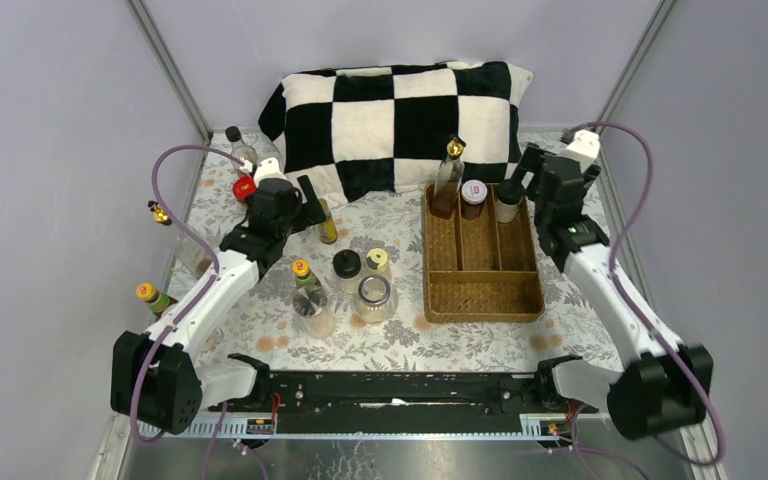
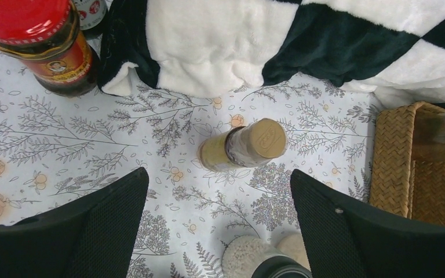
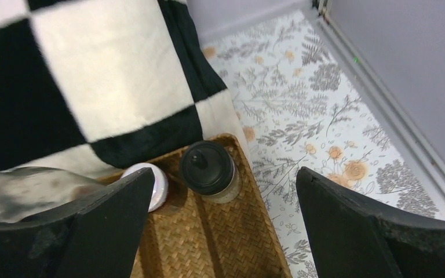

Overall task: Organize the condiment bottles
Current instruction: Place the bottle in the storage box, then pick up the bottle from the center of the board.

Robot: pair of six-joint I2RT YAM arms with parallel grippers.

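I should bring my left gripper toward the right in the top view and down around the tan cap of the small tan-capped bottle, since it stands clear of its neighbours.
The condiment bottles are split between table and tray. Standing at the far end of the wicker tray [image 1: 480, 290] are a tall gold-topped bottle [image 1: 449, 172], a white-lidded jar [image 1: 473, 196] and a black-capped jar [image 1: 508, 200]. My right gripper [image 1: 522, 180] hovers open over the black-capped jar [image 3: 210, 168], not touching it. My left gripper [image 1: 312, 210] is open and empty, just short of a small tan-capped bottle [image 2: 243, 147]. A red-capped jar [image 2: 40, 43] stands beyond it to the left. Several more bottles [image 1: 347, 266] cluster at centre left.
A black-and-white checked pillow [image 1: 400, 120] lies along the back, touching the tray's far end. A black-capped jar of white grains [image 2: 266, 260] sits under my left fingers. More bottles [image 1: 150, 295] line the left edge. Grey walls enclose the floral-cloth table [image 1: 580, 320].
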